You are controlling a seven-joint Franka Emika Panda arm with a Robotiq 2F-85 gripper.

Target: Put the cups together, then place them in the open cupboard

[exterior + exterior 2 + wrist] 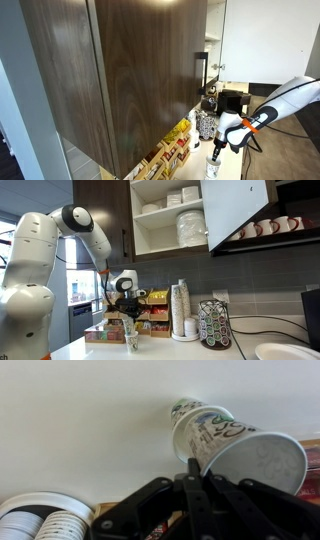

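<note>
I should next keep my gripper over the second cup and open its fingers, because the near cup's base already points into the second cup's opening (212, 163) (191, 429).
The cups here are paper cups with green print, not plain white. In the wrist view my gripper (196, 482) is shut on the rim of the near cup (245, 455). A second, alike cup (186, 410) shows right beyond its base and seems to touch or nest with it. In both exterior views the gripper (127, 313) (216, 150) hangs low over the counter, with the cup (130, 338) (213, 170) under it. The open cupboard (160, 225) is high above, next to a closed one with a dark wood-grain door (130, 70) and bar handle (200, 72).
Bowls and plates (190, 225) fill the cupboard shelves. Mugs (265, 227) sit on a shelf in the neighbouring unit. On the counter stand tea boxes (152, 328), a tall stack of cups (180, 308), a pod carousel (213, 325) and a white plate (285, 352). White lids (45, 520) lie nearby.
</note>
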